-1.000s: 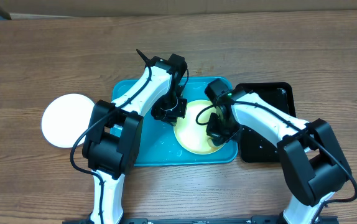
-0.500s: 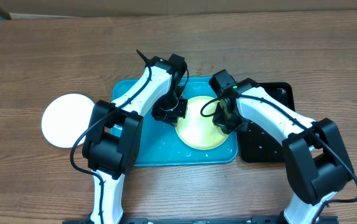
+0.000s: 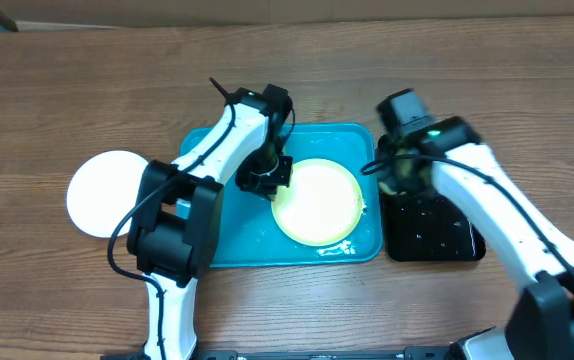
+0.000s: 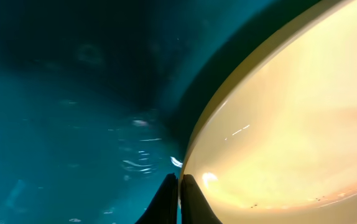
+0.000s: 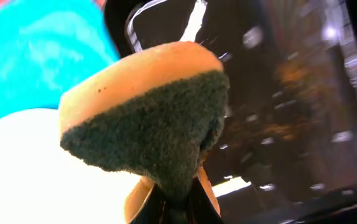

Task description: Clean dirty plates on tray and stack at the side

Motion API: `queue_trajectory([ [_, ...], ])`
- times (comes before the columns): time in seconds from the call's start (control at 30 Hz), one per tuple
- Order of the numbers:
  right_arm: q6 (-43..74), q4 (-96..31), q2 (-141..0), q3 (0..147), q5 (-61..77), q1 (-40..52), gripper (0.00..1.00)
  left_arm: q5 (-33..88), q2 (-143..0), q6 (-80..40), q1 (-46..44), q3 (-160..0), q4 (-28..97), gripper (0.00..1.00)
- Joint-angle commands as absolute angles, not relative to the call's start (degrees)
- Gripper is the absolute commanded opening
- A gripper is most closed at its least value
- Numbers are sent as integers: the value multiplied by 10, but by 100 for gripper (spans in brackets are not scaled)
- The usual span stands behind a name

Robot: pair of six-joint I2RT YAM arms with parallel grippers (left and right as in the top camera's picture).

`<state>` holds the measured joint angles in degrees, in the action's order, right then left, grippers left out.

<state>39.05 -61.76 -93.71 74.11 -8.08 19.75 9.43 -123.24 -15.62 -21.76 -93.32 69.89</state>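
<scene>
I will move the plate to the left in the overhead view with my left gripper next, and let go of the plate's rim at the teal tray's bare part (image 3: pixel 233 216) (image 4: pixel 73 118), which lies on that side.
A pale yellow-green plate (image 3: pixel 316 202) lies on the teal tray (image 3: pixel 237 235); its centre looks free of smear from above. My left gripper (image 3: pixel 270 178) is shut on the plate's left rim, and the left wrist view shows the fingers (image 4: pixel 180 199) pinching the rim (image 4: pixel 203 134) over the wet tray (image 4: pixel 73 112). My right gripper (image 3: pixel 399 178) is shut on a yellow and dark green sponge (image 5: pixel 147 118), held above the left edge of the black tray (image 3: pixel 432 235). One white plate (image 3: pixel 107 193) lies on the table to the left. No third plate shows.
The black tray (image 5: pixel 290 93) is glossy and wet, right of the teal tray. Light glints on the teal tray's front right corner. Wooden table (image 3: pixel 527 90) surrounds both trays.
My right gripper has lifted the sponge off the yellow-green plate and moved right and back, over the black tray. The plate has shifted slightly in my left gripper's hold.
</scene>
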Motion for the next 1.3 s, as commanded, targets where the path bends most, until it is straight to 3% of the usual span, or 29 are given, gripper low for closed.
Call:
queue_trajectory([
  [0.0, 333, -634, -915, 756, -94, 137, 4, 47, -1160, -179, -199, -940, 700, 4],
  [0.23, 259, -629, -917, 722, -94, 58, 4, -138, -1060, -226, -210, -940, 718, 4],
  [0.63, 250, -555, -918, 621, -90, 51, 4, -348, -1001, -232, -258, -940, 769, 4],
  [0.87, 251, -549, -918, 608, -84, 51, 4, -307, -1001, -276, -251, -940, 782, 4],
  [1.03, 250, -546, -918, 608, -75, 51, 5, -194, -1001, -276, -215, -940, 782, 35],
  [1.27, 250, -545, -918, 608, -72, 51, 5, -20, -1001, -276, -119, -938, 789, 47],
])
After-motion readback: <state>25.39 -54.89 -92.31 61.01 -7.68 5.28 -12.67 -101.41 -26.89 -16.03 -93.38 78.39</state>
